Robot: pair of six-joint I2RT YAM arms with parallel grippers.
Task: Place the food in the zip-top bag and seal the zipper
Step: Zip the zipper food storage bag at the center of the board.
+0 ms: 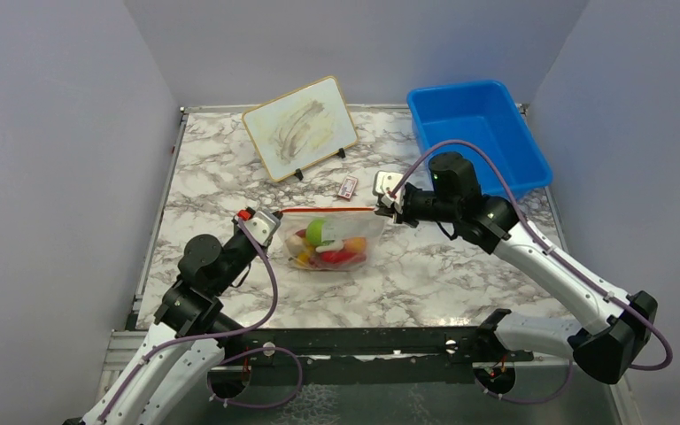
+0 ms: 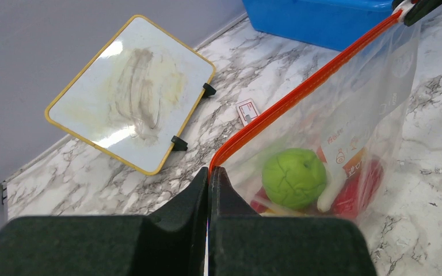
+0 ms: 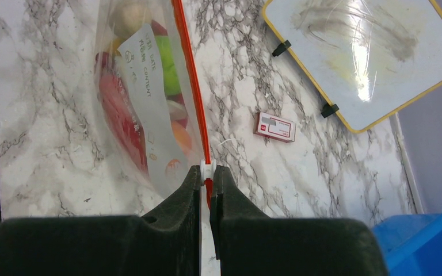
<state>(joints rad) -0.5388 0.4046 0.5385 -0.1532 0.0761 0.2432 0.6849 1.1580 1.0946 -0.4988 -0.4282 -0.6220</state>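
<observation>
I should next lower the slider (image 3: 207, 169) in my right gripper and release it on the bare tabletop (image 3: 254, 180) beside the small box, since that clear patch is below my gripper.
The clear zip-top bag (image 1: 354, 232) hangs over mid-table, stretched between both grippers, with the food inside: a green round fruit (image 1: 317, 232), red pieces (image 1: 340, 258) and an orange piece (image 1: 355, 243). The red-orange zipper (image 1: 328, 210) runs taut along its far edge. My left gripper (image 1: 267, 221) is shut on the bag's left corner at the zipper's end (image 2: 210, 169). My right gripper (image 1: 390, 205) is shut on the zipper's white slider (image 3: 207, 169) at the right end. The green fruit (image 2: 294, 177) shows through the plastic in the left wrist view. The zipper (image 3: 189, 75) also shows in the right wrist view.
A yellow-framed whiteboard (image 1: 300, 126) stands propped at the back. A blue plastic bin (image 1: 474, 128) sits at the back right. A small red-and-white box (image 1: 348, 187) lies just behind the bag. Grey walls close in both sides.
</observation>
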